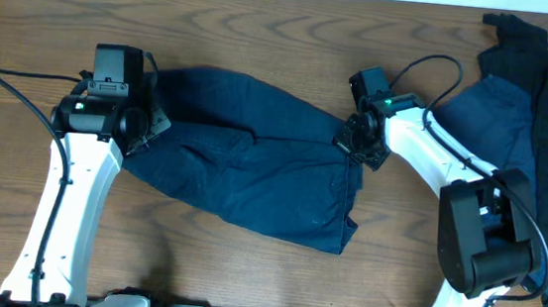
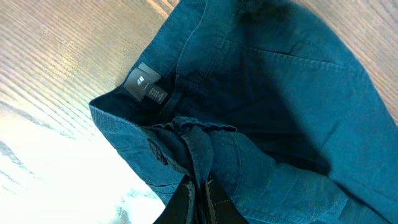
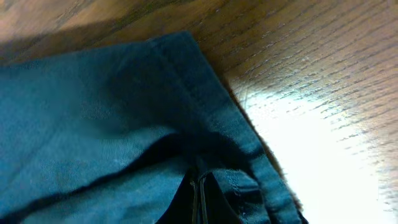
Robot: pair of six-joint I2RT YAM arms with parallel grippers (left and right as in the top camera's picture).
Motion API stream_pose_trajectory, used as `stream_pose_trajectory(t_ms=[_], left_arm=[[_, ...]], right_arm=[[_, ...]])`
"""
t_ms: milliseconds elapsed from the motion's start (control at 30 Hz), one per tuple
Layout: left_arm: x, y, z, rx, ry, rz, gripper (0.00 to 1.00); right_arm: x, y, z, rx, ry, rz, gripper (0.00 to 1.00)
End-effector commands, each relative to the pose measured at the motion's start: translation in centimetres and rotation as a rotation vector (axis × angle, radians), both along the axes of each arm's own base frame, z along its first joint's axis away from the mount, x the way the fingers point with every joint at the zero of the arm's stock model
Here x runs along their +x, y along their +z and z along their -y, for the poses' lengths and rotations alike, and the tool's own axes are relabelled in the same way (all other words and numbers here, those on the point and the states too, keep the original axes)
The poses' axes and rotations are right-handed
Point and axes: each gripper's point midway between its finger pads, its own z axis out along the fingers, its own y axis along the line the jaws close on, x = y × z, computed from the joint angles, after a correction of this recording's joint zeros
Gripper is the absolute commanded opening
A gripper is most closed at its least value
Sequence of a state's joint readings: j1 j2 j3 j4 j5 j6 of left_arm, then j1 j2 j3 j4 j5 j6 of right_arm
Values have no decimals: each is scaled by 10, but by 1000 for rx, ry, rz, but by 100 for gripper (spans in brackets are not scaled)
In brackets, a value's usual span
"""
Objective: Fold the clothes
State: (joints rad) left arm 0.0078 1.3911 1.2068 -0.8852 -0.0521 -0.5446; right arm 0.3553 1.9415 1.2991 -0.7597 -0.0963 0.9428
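The garment's far piece lies uncovered beyond the pinched fold, so I should move my left gripper outward, draw the cloth over that piece and release it.
A dark navy garment lies spread and wrinkled across the middle of the table. My left gripper is shut on its left end, near the waistband. In the left wrist view the fingers pinch a fold of cloth below a small grey label. My right gripper is shut on the garment's right end. In the right wrist view the fingers pinch cloth just inside the stitched hem.
A pile of more navy and blue clothes lies at the right side of the wooden table, beside the right arm's base. Cables run along both arms.
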Motion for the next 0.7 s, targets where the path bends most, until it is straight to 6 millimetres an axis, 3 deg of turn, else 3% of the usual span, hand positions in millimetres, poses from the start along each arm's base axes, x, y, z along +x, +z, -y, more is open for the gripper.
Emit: stream_pose_trajectory(t_ms=[0, 133, 267, 433, 667], left_arm=[[6, 17, -9, 16, 15, 59, 6], [6, 22, -26, 17, 67, 84, 6], [4, 21, -32, 18, 86, 79, 6], [8, 23, -33, 19, 88, 95, 6], [28, 30, -35, 22, 90, 173, 6]], right_arm=[[24, 58, 6, 14, 55, 156, 1], [34, 121, 25, 19, 63, 286, 1], [30, 160, 29, 29, 83, 363, 1], [25, 166, 27, 31, 93, 373, 1], [36, 168, 27, 23, 91, 414, 1]])
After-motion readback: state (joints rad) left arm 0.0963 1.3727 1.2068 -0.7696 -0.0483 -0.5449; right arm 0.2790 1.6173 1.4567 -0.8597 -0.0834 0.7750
